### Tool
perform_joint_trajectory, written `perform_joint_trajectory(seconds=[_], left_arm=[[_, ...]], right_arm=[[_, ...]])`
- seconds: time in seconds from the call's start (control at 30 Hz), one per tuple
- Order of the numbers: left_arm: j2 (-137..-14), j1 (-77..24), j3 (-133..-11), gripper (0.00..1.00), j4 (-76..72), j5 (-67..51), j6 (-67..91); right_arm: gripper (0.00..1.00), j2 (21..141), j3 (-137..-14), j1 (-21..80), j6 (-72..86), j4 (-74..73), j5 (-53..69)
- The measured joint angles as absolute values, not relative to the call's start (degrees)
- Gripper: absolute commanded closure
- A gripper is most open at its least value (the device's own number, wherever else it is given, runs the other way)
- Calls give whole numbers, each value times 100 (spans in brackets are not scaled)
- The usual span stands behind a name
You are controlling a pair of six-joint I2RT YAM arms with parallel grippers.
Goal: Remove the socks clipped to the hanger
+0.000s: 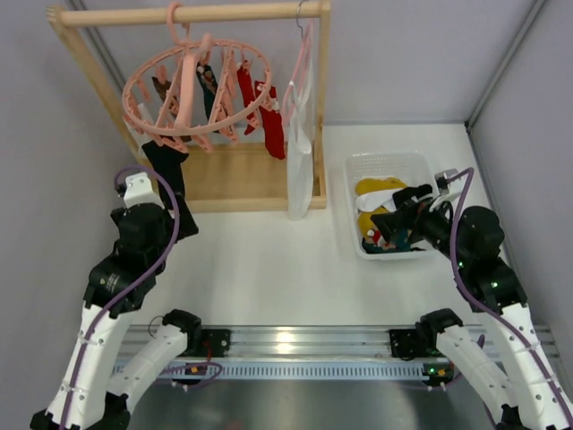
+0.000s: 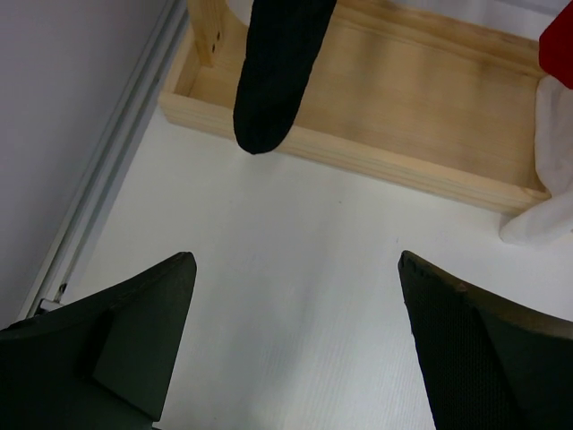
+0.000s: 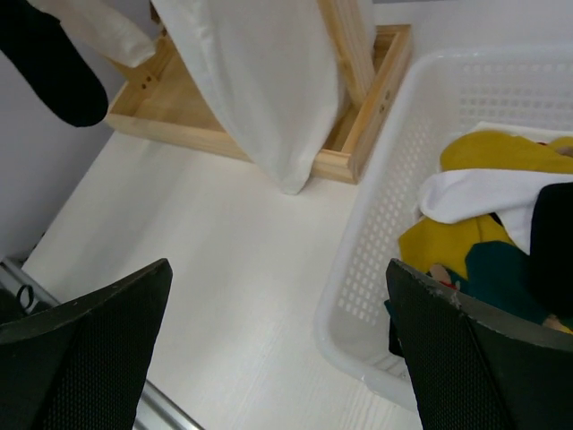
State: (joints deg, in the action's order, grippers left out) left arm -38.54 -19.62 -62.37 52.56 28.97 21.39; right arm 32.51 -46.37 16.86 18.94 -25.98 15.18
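Observation:
My left gripper moves outward with its fingers open next and closes around the black sock's toe, since that toe dangles outward of the gripper.
The round pink hanger [image 1: 192, 90] hangs from a wooden rail, and several socks are clipped to it. A red sock [image 1: 271, 121] hangs on its right side and a black sock [image 1: 166, 161] on its lower left, with darker ones between them. In the left wrist view the black sock's toe [image 2: 273, 72] dangles over the wooden base [image 2: 376, 98], ahead of my left gripper [image 2: 295, 260], which is open and empty. My left gripper [image 1: 183, 222] sits just below that sock. My right gripper [image 1: 401, 219] is open and empty over the basket's left edge, with its jaws wide apart [image 3: 277, 267].
A white basket [image 1: 354, 206] at the right holds yellow, white and teal socks [image 3: 501, 215]. A long white cloth [image 1: 300, 170] hangs on a slim hanger by the frame's right post. The wooden rail frame [image 1: 192, 13] stands at the back. Walls close in on both sides.

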Motion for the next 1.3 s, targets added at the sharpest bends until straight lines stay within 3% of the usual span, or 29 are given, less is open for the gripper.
perform_joint_trajectory(seconds=[0.43, 0.87, 1.13, 1.2, 1.3], left_arm=[[-4375, -1894, -5798, 2, 3365, 3203, 1011], [-4827, 117, -4582, 2, 1253, 1651, 362], [-5398, 711, -3979, 2, 242, 530, -224], [-5481, 729, -3968, 10, 32, 373, -349], [-5509, 744, -3920, 50, -242, 64, -508]], right_arm=[[0, 3319, -4574, 1686, 2093, -1920, 2445], [1, 3345, -4447, 1688, 2073, -1417, 3236], [1, 3277, -4272, 1688, 1959, -1424, 3428], [0, 3208, -4272, 1739, 1949, -1413, 3415], [0, 3098, -4272, 1922, 1907, -1406, 3411]])
